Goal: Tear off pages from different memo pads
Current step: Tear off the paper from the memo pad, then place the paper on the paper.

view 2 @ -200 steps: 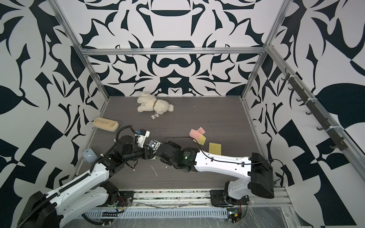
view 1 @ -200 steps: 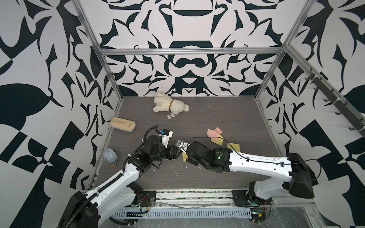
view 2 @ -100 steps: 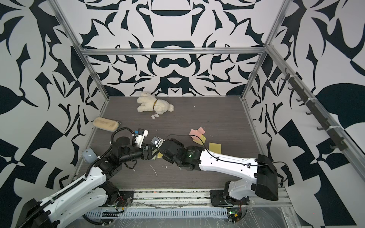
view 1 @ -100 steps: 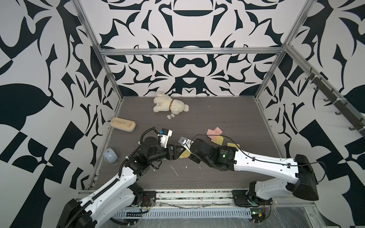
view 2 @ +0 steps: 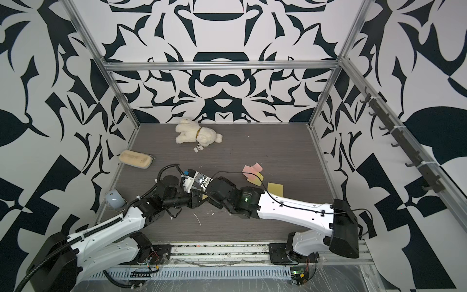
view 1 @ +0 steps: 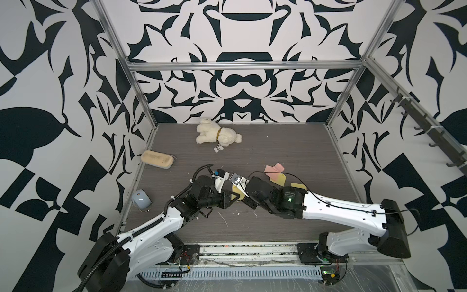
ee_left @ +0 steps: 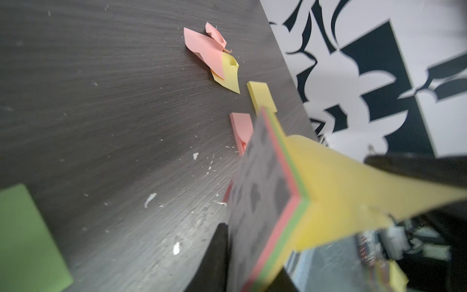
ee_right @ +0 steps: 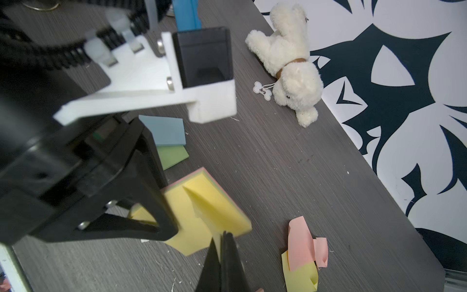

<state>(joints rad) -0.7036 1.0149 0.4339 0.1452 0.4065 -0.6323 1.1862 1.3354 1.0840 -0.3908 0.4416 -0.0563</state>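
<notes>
The loose pink pages lie below and outward of my right gripper, so it will next tear the page off, move outward, go down and release it there.
My left gripper (ee_left: 252, 255) is shut on a memo pad (ee_left: 275, 202) with yellow, green and pink layers and a grey back, held above the table. The pad's top yellow page (ee_left: 353, 182) is peeled up and stretched away from it. My right gripper (ee_right: 223, 237) is shut on that page's (ee_right: 202, 202) edge. In both top views the two grippers meet over the table's front middle, left (view 1: 231, 198) and right (view 1: 243, 199), with the pad (view 2: 205, 196) between them. A blue pad (ee_right: 164, 131) lies on a green one (ee_right: 174, 155) beneath the left wrist.
Loose pink pages (view 1: 274, 169) and yellow pages (view 1: 279, 180) lie right of centre, with a yellow square (view 2: 275, 188) nearer the right wall. A plush dog (view 1: 217, 132) lies at the back, a tan block (view 1: 158, 158) by the left wall, and a grey-blue mouse (view 1: 141, 199) at the left edge.
My left gripper opened wide and has now closed on the multi-colour pad. My right gripper stayed shut on the yellow page, which is now pulled taut.
</notes>
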